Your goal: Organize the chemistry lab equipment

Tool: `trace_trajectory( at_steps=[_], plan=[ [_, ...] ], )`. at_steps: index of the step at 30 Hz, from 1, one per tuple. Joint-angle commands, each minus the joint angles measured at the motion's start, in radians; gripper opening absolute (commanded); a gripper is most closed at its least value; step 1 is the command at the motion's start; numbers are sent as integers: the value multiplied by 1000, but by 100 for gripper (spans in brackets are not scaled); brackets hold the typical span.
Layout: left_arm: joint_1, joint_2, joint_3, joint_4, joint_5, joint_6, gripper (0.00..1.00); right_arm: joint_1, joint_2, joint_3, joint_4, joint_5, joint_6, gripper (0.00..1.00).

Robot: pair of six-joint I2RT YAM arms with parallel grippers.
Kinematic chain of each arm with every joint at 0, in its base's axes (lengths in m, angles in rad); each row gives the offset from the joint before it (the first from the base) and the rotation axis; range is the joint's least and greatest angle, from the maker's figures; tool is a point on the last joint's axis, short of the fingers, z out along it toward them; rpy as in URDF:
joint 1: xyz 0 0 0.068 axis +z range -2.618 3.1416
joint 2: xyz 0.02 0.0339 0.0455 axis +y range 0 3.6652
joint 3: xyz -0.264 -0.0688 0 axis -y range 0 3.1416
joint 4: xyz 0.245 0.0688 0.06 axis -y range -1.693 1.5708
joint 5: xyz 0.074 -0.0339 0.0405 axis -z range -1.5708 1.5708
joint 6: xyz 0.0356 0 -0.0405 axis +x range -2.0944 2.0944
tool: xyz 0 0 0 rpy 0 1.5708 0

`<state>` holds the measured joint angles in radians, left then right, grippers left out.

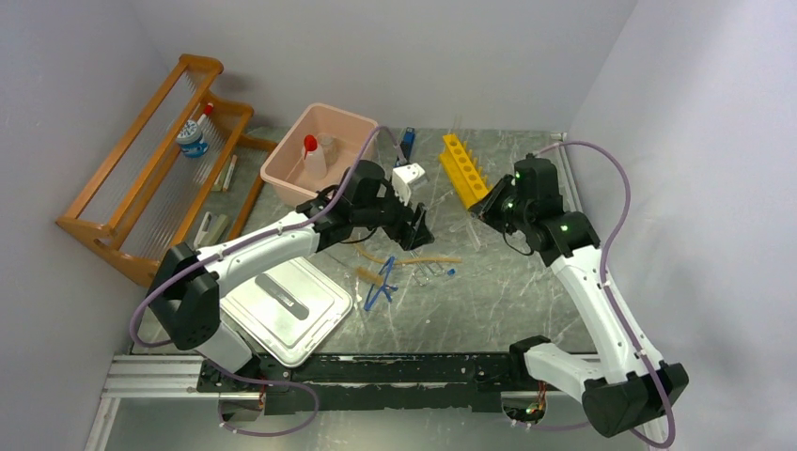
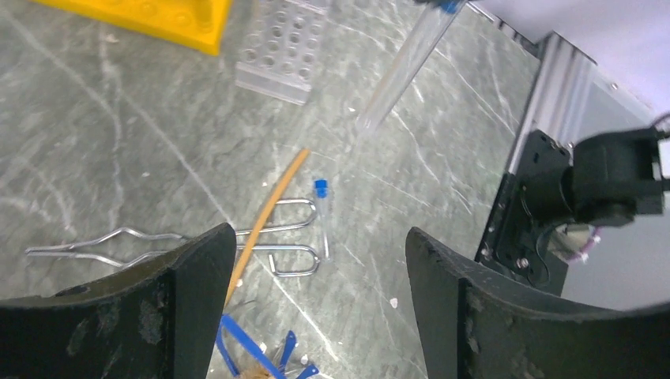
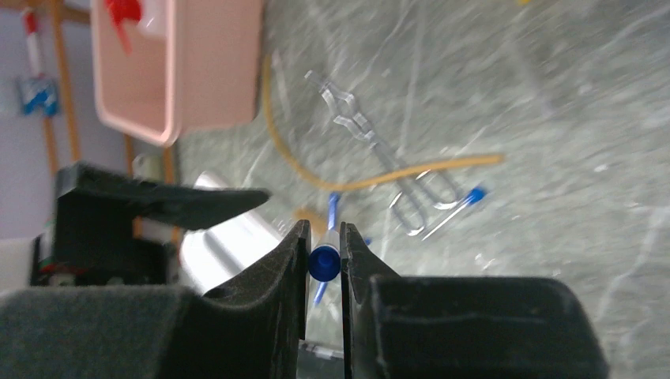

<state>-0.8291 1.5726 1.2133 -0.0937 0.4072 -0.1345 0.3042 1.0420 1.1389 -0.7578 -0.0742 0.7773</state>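
Observation:
I will turn my right gripper straight down next, lower the tube into a near hole of the clear rack and then let go of it, because the holes of that rack open upward.
My right gripper (image 3: pixel 324 234) is shut on a blue-capped clear tube (image 3: pixel 325 264), held above the table; the left wrist view shows this tube (image 2: pixel 403 67) hanging in the air. My left gripper (image 2: pixel 320 245) stands open over the table with nothing between its fingers. Below it lie a tan hose (image 2: pixel 269 212), a small blue-capped tube (image 2: pixel 321 212), a bent metal wire tool (image 2: pixel 174 241) and blue tongs (image 2: pixel 241 347). The red-capped squeeze bottle (image 1: pixel 313 158) stands in the pink tub (image 1: pixel 352 122). From above, the left gripper (image 1: pixel 416 228) and right gripper (image 1: pixel 486 209) are close together.
A yellow holed rack (image 1: pixel 463 169) lies at the back beside a clear holed rack (image 2: pixel 284 47). The grey-white lid (image 1: pixel 282 308) rests front left. The wooden rack (image 1: pixel 141 178) with a jar (image 1: pixel 192 141) stands far left. Walls close both sides.

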Motion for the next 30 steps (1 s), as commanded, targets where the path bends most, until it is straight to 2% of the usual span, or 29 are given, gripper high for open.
trace_trajectory(
  at_steps=[1,8,15,23,30],
  plan=[
    [19,-51,11,6,-129,-79,82,0,63,37,-5,331,-97,8],
    [21,-78,17,-21,-173,-107,80,28,224,47,95,550,-138,7],
    [33,-71,31,-56,-195,-83,79,131,395,94,146,774,-119,7],
    [62,-47,40,-63,-214,-73,79,121,496,80,204,869,-104,7],
    [106,-40,10,-55,-201,-108,79,82,553,63,252,833,-57,8]
  ],
)
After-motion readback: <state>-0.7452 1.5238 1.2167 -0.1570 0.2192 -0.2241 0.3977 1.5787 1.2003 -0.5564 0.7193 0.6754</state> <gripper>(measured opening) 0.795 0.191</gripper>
